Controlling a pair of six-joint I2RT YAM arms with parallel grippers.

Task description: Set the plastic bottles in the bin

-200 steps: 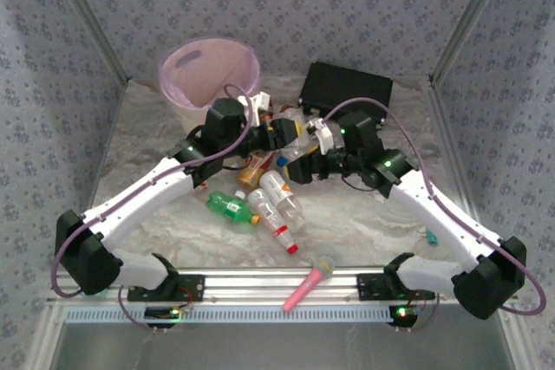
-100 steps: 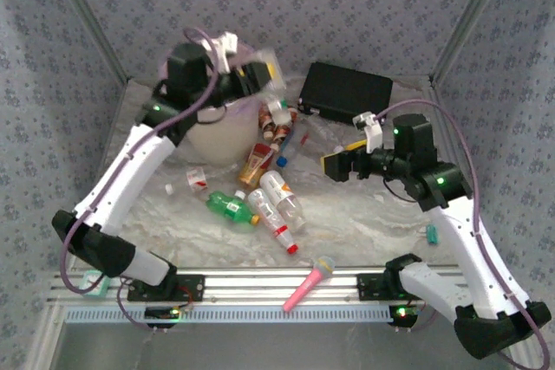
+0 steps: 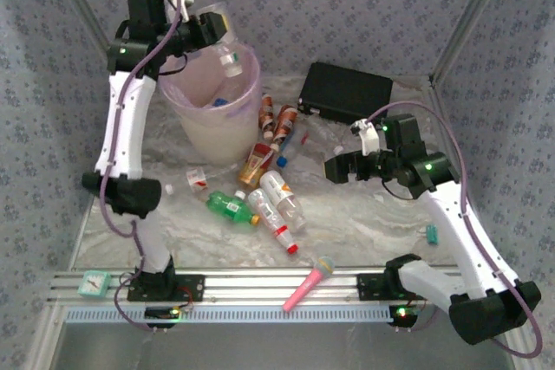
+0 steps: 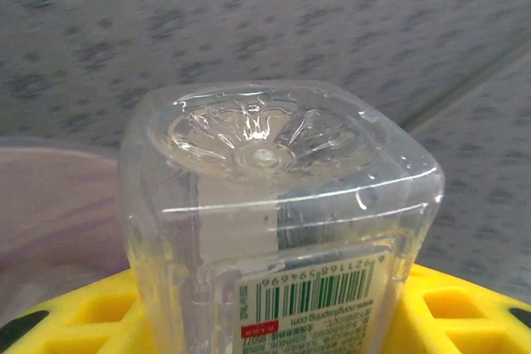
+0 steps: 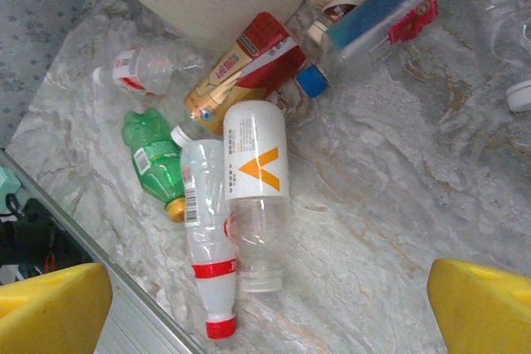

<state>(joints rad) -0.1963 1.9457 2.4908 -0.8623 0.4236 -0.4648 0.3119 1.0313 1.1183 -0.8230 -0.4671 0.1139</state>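
The square bottle is still hanging above the bin's rim. My left gripper will go down next into the bin's opening (image 3: 206,84) (image 4: 54,221) below it and let go of the bottle inside.
My left gripper (image 3: 212,28) is shut on a clear square bottle (image 3: 227,56), held tilted over the far rim of the pale-pink bin (image 3: 208,132). In the left wrist view the bottle's base (image 4: 274,221) sits between my yellow pads (image 4: 91,312). A blue-capped bottle (image 3: 221,101) lies inside the bin. On the table lie a green bottle (image 5: 153,159), a red-capped clear one (image 5: 207,246), a white-labelled one with an orange V (image 5: 255,180), an orange-red one (image 5: 245,68) and a blue-capped one (image 5: 373,18). My right gripper (image 3: 336,166) hangs open and empty above the table, to their right.
A flat black case (image 3: 345,91) lies at the back right. A pink toy microphone (image 3: 308,283) rests by the front rail. A small teal clock (image 3: 89,282) sits on the rail's left end. Two brown bottles (image 3: 276,119) lie right of the bin.
My left arm has risen from the pile to above the bin, carrying the clear bottle. My right arm has drawn back to the right, away from the pile.
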